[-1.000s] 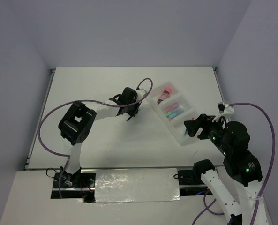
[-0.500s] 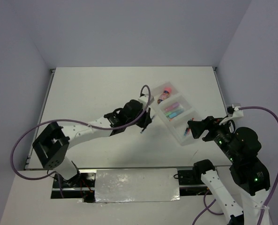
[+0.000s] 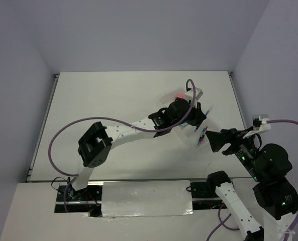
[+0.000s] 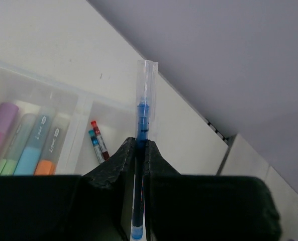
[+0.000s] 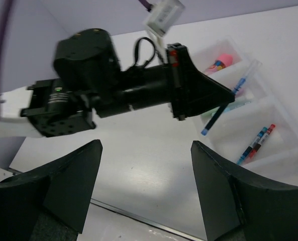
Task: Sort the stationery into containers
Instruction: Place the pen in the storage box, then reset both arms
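Observation:
The tray's end section (image 4: 111,133) with the red and blue pens is below my left gripper, so my left gripper should go down toward it next and let go of the thin dark-blue pen (image 4: 142,116).
My left gripper (image 3: 197,118) is shut on a thin dark-blue pen (image 4: 142,116) with a clear cap, and holds it above the white three-compartment tray (image 4: 81,131). In the right wrist view the pen (image 5: 223,108) hangs tilted over the tray (image 5: 284,118). A red pen and a blue pen (image 4: 97,142) lie in the end compartment. They also show in the top view (image 3: 202,134). Pastel sticks (image 4: 32,145) lie in the middle compartment. A pink stubby cylinder (image 5: 224,60) lies in the far one. My right gripper (image 5: 144,150) is open and empty, near the tray's near end.
My left arm (image 3: 138,128) stretches across the table's middle and covers much of the tray (image 3: 195,148) in the top view. My right gripper (image 3: 215,141) sits just right of the tray's near end. The table's right edge (image 3: 234,100) lies close behind.
My left arm has swung right from the table's middle to over the tray, carrying the dark-blue pen. My right gripper has drawn back to the right, away from the tray.

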{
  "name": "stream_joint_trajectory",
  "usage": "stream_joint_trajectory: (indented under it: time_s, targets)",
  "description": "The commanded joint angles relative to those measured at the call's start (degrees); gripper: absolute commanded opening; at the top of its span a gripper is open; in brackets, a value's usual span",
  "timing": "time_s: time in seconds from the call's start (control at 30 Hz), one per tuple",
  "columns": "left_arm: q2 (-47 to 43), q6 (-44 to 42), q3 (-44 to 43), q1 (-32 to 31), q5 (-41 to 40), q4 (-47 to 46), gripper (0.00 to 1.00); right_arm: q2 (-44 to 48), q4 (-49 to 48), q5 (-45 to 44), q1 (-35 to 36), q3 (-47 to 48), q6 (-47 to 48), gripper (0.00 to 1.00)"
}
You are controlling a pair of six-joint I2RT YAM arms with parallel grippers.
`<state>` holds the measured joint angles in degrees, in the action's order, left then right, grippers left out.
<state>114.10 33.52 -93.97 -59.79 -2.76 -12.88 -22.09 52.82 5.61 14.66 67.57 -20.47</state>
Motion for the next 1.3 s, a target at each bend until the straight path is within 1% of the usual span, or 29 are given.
stream_joint_trajectory:
  time_s: [0.0, 0.2, 0.3, 0.33, 0.4, 0.43, 0.47, 0.5, 0.57, 0.6, 0.67, 0.7, 0.77, 0.83, 0.87, 0.9, 0.93, 0.97, 1.0, 1.03, 1.07, 1.1, 1.13, 1.17, 1.2, 1.23, 1.27]
  targets:
    - [5.6, 0.8, -7.0, 0.2, -1.9, 1.9, 0.0, 0.2, 1.6, 0.0, 0.2, 3.5, 1.0, 0.79]
    - [11.4, 1.5, -9.5, 0.2, -1.2, -0.2, 0.0, 0.7, 2.5, 0.4, 0.3, 4.9, 1.6, 0.79]
    - [13.7, 2.0, -9.7, 0.3, 0.5, -1.6, 0.05, 1.1, 2.6, 0.5, 0.3, 5.5, 1.6, 0.8]
    - [15.0, 2.3, -10.1, 0.4, 1.9, -2.1, 0.12, 1.1, 2.8, 0.5, 0.3, 5.6, 1.7, 0.8]
    - [16.1, 2.6, -10.4, 0.6, 2.3, -2.4, 0.21, 1.0, 2.8, 0.2, 0.3, 5.6, 1.8, 0.8]
    - [16.9, 3.0, -10.5, 0.6, 2.3, -2.5, 0.31, 1.1, 2.8, 0.2, 0.4, 5.6, 1.9, 0.8]
    - [17.2, 3.3, -10.4, 1.1, 2.3, -2.8, 0.35, 1.1, 2.8, 0.3, 0.3, 5.5, 1.9, 0.8]
    - [17.3, 4.0, -9.6, 1.2, 3.3, -3.2, 0.46, 1.0, 2.7, 0.3, 0.2, 5.4, 2.0, 0.8]
    - [17.0, 4.6, -8.7, 2.0, 4.1, -4.9, 0.59, 1.0, 2.6, 0.4, 0.3, 5.1, 2.1, 0.8]
    - [16.4, 5.2, -8.1, 2.3, 4.4, -5.1, 0.67, 0.8, 2.6, 0.3, 0.4, 5.0, 2.2, 0.8]
    - [15.3, 5.6, -7.5, 2.7, 5.6, -5.7, 0.74, 0.8, 2.6, 0.2, 0.2, 4.8, 2.4, 0.8]
    - [13.6, 5.3, -6.9, 2.8, 6.0, -5.6, 0.81, 0.7, 2.7, -0.2, 0.3, 4.9, 2.6, 0.8]
    - [11.2, 4.6, -5.4, 2.9, 5.4, -5.0, 0.85, 0.6, 3.0, -0.8, 0.2, 5.4, 3.1, 0.8]
    - [5.5, 2.3, -2.7, 2.8, 3.4, -2.8, 0.86, 0.3, 4.3, -2.4, 0.3, 6.6, 4.0, 0.8]
    - [3.1, 1.3, 0.2, 2.8, -0.2, 0.2, 0.87, 0.2, 4.7, -3.3, 0.3, 7.0, 4.7, 0.8]
    - [-2.5, -0.8, 1.6, 2.8, -2.8, 2.5, 0.9, 0.1, 5.4, -5.1, 0.2, 7.6, 5.2, 0.8]
    - [-5.5, -1.7, 3.2, 2.8, -6.2, 5.0, 0.92, 0.0, 6.5, -5.5, 0.2, 8.2, 5.6, 0.8]
    - [-11.7, -2.3, 6.4, 2.9, -13.6, 10.5, 0.96, 0.1, 7.1, -7.4, 0.2, 9.1, 6.6, 0.81]
    - [-14.7, -3.3, 7.8, 3.1, -17.2, 12.9, 0.98, 0.2, 7.6, -8.8, 0.3, 9.5, 6.9, 0.82]
    - [-17.9, -3.6, 9.5, 3.4, -20.1, 16.0, 0.99, 0.5, 8.5, -11.7, 0.2, 10.1, 7.2, 0.98]
    - [-24.1, -4.3, 12.7, 3.5, -22.4, 20.2, 0.99, 0.6, 8.7, -12.9, 0.4, 10.2, 7.5, 1.0]
    - [-27.2, -4.7, 14.5, 3.6, -26.2, 22.0, 0.99, 0.9, 8.7, -14.2, 0.5, 10.2, 7.5, 1.0]
    - [-30.6, -4.7, 16.2, 3.7, -28.2, 24.2, 0.99, 1.1, 8.8, -14.2, 0.5, 10.1, 7.5, 1.0]
    - [-36.4, -2.9, 18.5, 3.7, -31.0, 27.3, 0.99, 1.5, 8.8, -14.2, 0.6, 10.0, 7.9, 1.0]
    - [-39.1, -0.9, 19.3, 3.8, -37.0, 34.9, 0.99, 1.9, 8.9, -14.4, 0.7, 9.8, 8.1, 1.0]
    - [-41.8, 1.4, 20.7, 4.2, -40.4, 39.6, 0.99, 2.0, 9.0, -15.6, 0.7, 9.6, 8.4, 1.0]
    - [-47.0, 7.6, 21.5, 4.8, -43.5, 49.7, 0.99, 2.2, 9.6, -16.7, 0.6, 9.6, 8.5, 1.0]
